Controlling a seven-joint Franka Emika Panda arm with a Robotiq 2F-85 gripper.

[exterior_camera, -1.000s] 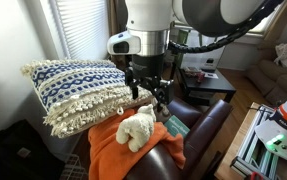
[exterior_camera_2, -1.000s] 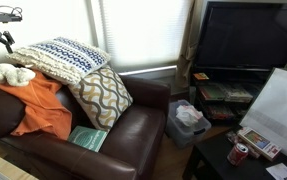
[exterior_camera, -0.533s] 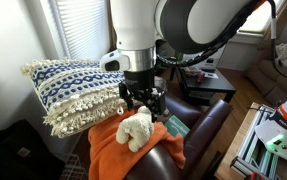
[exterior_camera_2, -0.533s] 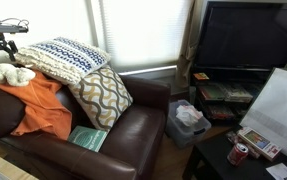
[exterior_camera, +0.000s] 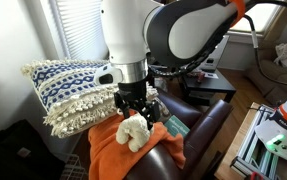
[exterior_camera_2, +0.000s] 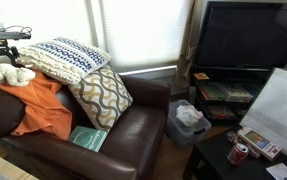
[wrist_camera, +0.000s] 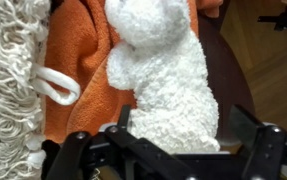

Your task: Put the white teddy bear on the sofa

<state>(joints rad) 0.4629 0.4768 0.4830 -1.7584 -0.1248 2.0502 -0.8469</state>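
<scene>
The gripper stays low over the bear and closes its spread fingers on the bear's lower body (exterior_camera: 135, 127) (wrist_camera: 175, 118) next, as that part already sits between them.
The white teddy bear (exterior_camera: 135, 131) lies on an orange cloth (exterior_camera: 107, 150) draped over the arm of the dark brown leather sofa (exterior_camera: 201, 122). Both also show in an exterior view, the bear (exterior_camera_2: 11, 74) at the sofa's (exterior_camera_2: 133, 130) far left end. My gripper (exterior_camera: 135, 112) is open and low over the bear, also seen in an exterior view (exterior_camera_2: 3, 60). In the wrist view the bear (wrist_camera: 168, 70) fills the space between the spread fingers of the gripper (wrist_camera: 183, 128). The fingers are not pressed on it.
A blue-and-white tasselled pillow (exterior_camera: 73, 85) lies close beside the bear. A wavy-patterned pillow (exterior_camera_2: 103, 95) and a green book (exterior_camera_2: 86, 138) lie on the seat. A TV (exterior_camera_2: 248, 35) and a bin (exterior_camera_2: 188, 118) stand beside the sofa.
My gripper has come down from above until its open fingers straddle the bear. The bear has not moved.
</scene>
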